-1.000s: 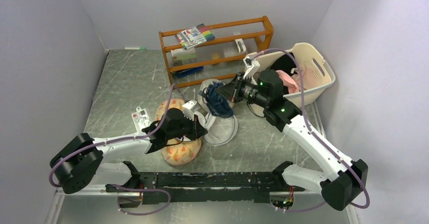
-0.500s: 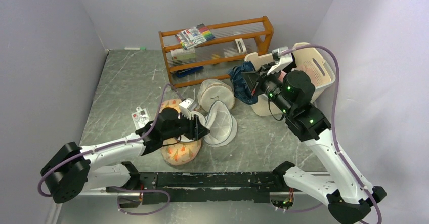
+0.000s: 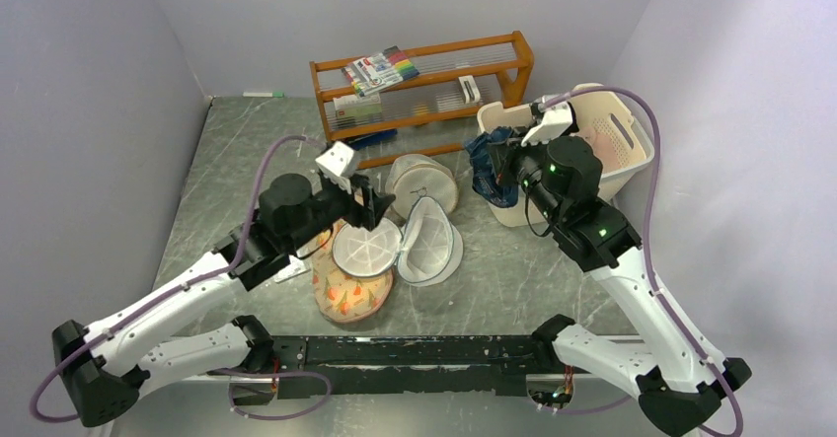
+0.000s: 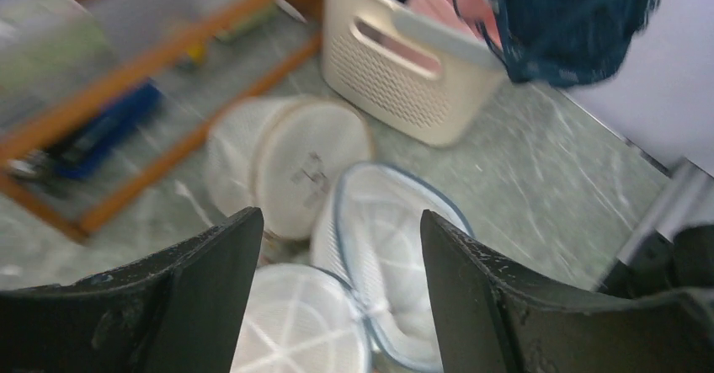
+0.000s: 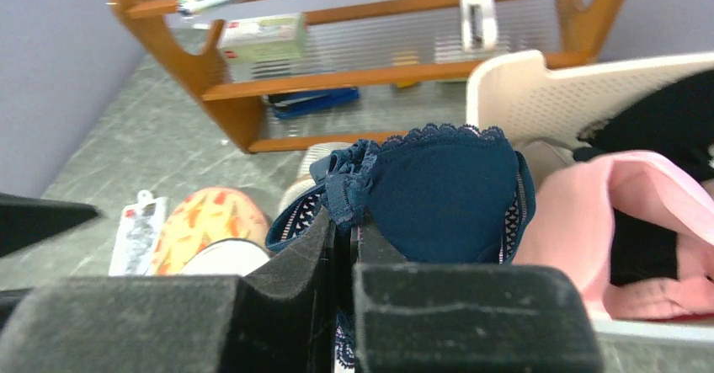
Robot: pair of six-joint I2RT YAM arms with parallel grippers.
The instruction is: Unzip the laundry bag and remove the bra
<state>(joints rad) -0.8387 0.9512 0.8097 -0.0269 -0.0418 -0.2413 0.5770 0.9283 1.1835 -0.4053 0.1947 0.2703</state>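
Note:
Next, my right gripper turns outward over the basket [image 3: 594, 137] [image 5: 627, 215], then lowers the bra, which hangs at the basket's rim, before opening.
The white mesh laundry bag [image 3: 430, 244] lies unzipped mid-table, its spoke-seamed round flap [image 3: 366, 248] folded out flat onto a peach floral pouch [image 3: 347, 294]. My left gripper [image 3: 373, 203] hovers open above the flap and holds nothing. Through its fingers [image 4: 210, 289] the left wrist view shows the empty bag [image 4: 396, 247] below. The dark blue lace-edged bra [image 3: 490, 166] hangs outside the bag, at the near rim of the cream basket [image 3: 624, 131], and my right gripper [image 5: 343, 230] is shut on it. In the right wrist view the bra [image 5: 446, 188] fills the middle.
A second round mesh bag with dark print [image 3: 422, 182] lies behind the open one. An orange wooden rack [image 3: 424, 87] with markers and boxes stands at the back. The basket holds pink [image 5: 623, 221] and black clothes. A small white packet [image 5: 137, 230] lies left of the pouch.
My left gripper has opened, let go of the bag's flap and risen back-left; the flap now lies flat. My right gripper has carried the bra out of the bag toward the basket.

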